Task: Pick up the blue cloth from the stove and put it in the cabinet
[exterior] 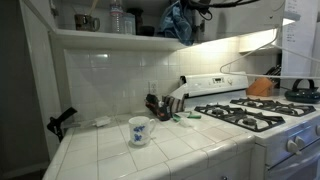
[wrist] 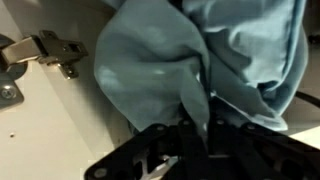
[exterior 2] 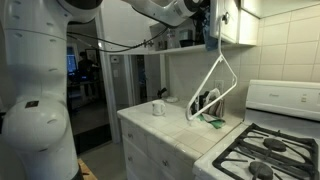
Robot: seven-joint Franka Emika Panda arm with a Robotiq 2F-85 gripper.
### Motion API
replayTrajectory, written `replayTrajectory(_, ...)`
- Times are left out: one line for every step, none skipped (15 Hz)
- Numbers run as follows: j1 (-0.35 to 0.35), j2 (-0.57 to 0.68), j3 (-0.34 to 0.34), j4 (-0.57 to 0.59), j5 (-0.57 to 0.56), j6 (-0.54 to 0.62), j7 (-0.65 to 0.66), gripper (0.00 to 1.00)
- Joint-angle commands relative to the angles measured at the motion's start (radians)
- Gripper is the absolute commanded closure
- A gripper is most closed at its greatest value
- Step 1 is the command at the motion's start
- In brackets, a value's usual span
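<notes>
The blue cloth dangles outside, so my gripper should next move outward past the white cabinet door to release it over the shelf (exterior: 100, 36) beside the jars.
The blue cloth (exterior: 178, 22) hangs bunched from my gripper (exterior: 196, 8), high above the counter at the level of the cabinet shelf (exterior: 100, 36). In an exterior view the cloth (exterior 2: 211, 38) dangles below the gripper (exterior 2: 205, 14), next to the white cabinet door (exterior 2: 233, 22). In the wrist view the cloth (wrist: 200, 50) fills most of the frame. The black fingers (wrist: 196, 125) are shut on a fold of it. A metal cabinet hinge (wrist: 48, 50) shows on a white panel beside it. The stove (exterior: 250, 115) (exterior 2: 265, 155) lies below, with bare burners.
A white mug (exterior: 139, 131) (exterior 2: 158, 107) stands on the tiled counter. A holder with utensils (exterior: 160, 104) sits by the backsplash. A white wire frame (exterior 2: 215, 85) hangs from the cabinet door. A kettle (exterior: 302, 91) sits on the counter beyond the stove. Jars stand on the shelf (exterior: 118, 20).
</notes>
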Motion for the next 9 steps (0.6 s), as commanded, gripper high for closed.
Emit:
replayTrajectory(0.002,0.012,0.0,0.013,0.0,0.0,0.003,0.88)
replayTrajectory(0.003,0.018,0.0,0.022,0.0,-0.001,0.006,0.88)
replayTrajectory(0.004,0.019,-0.001,0.025,-0.001,-0.002,0.007,0.88)
replayTrajectory(0.004,0.019,-0.001,0.026,-0.001,-0.004,0.008,0.97)
replayTrajectory(-0.003,0.013,0.01,-0.003,0.011,-0.006,-0.012,0.97)
replayTrajectory(-0.002,0.014,0.003,-0.022,-0.004,0.002,-0.013,0.97)
replayTrajectory(0.0,0.015,-0.003,-0.036,-0.012,0.006,-0.012,0.97)
replayTrajectory(0.004,0.019,-0.016,-0.051,-0.026,0.024,-0.001,0.97)
replayTrajectory(0.005,0.029,-0.02,-0.053,-0.028,0.035,-0.003,0.97)
